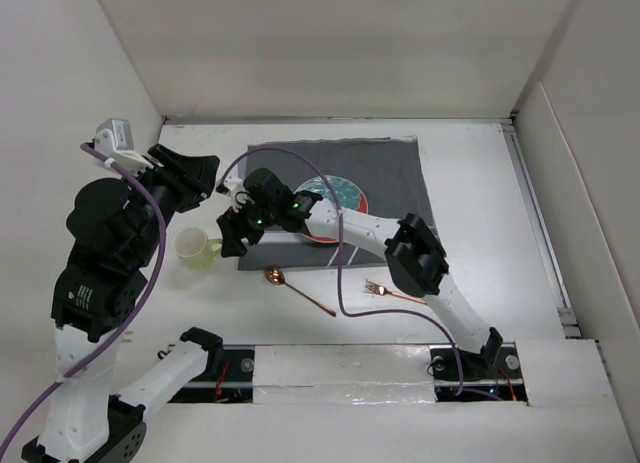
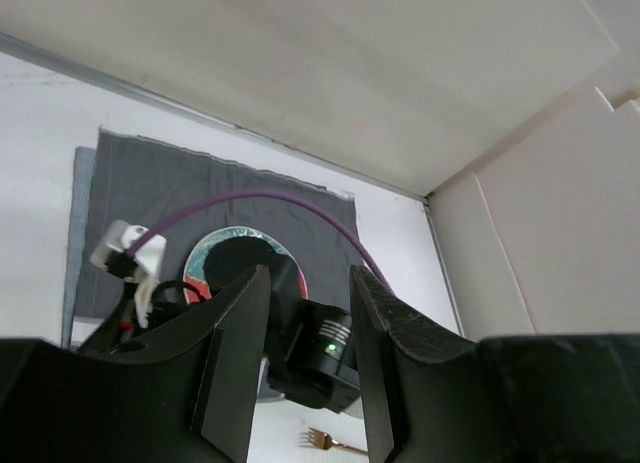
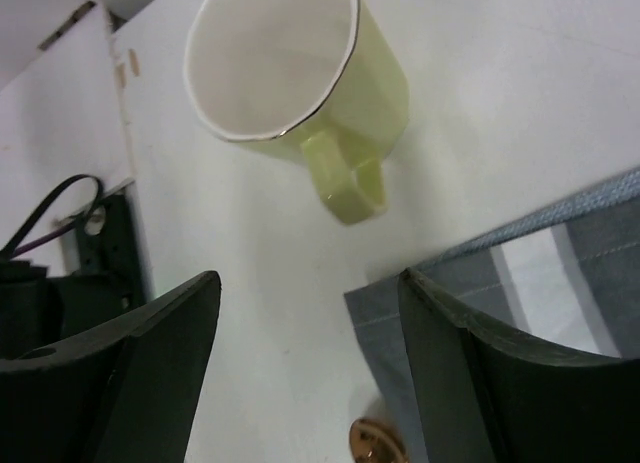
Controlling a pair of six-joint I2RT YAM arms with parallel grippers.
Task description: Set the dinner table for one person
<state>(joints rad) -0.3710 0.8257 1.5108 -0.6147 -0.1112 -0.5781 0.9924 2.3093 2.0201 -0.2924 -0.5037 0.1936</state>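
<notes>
The mug's handle points toward my right gripper, so next the gripper needs to go down and to the left in the top view, with its open fingers going around that handle.
The dinner table point(image 1: 480, 213) is a white walled tabletop. On it lies a dark grey striped placemat point(image 1: 390, 178) bearing a plate point(image 1: 345, 191) with a teal and red rim. A yellow-green mug point(image 1: 198, 249) stands left of the mat, handle toward it. A copper spoon point(image 1: 298, 288) and copper fork point(image 1: 390, 291) lie on the table in front of the mat. My right gripper point(image 1: 229, 239) is open and empty, hovering at the mat's near-left corner just right of the mug point(image 3: 300, 73). My left gripper point(image 1: 210, 175) is open and empty, raised behind the mug.
White panels wall the table on the left, back and right. In the left wrist view the right arm's wrist point(image 2: 320, 348) sits between my fingers, over the plate point(image 2: 215, 251); the fork point(image 2: 325, 441) shows below. The spoon bowl point(image 3: 375, 443) lies near the mat corner point(image 3: 520, 273).
</notes>
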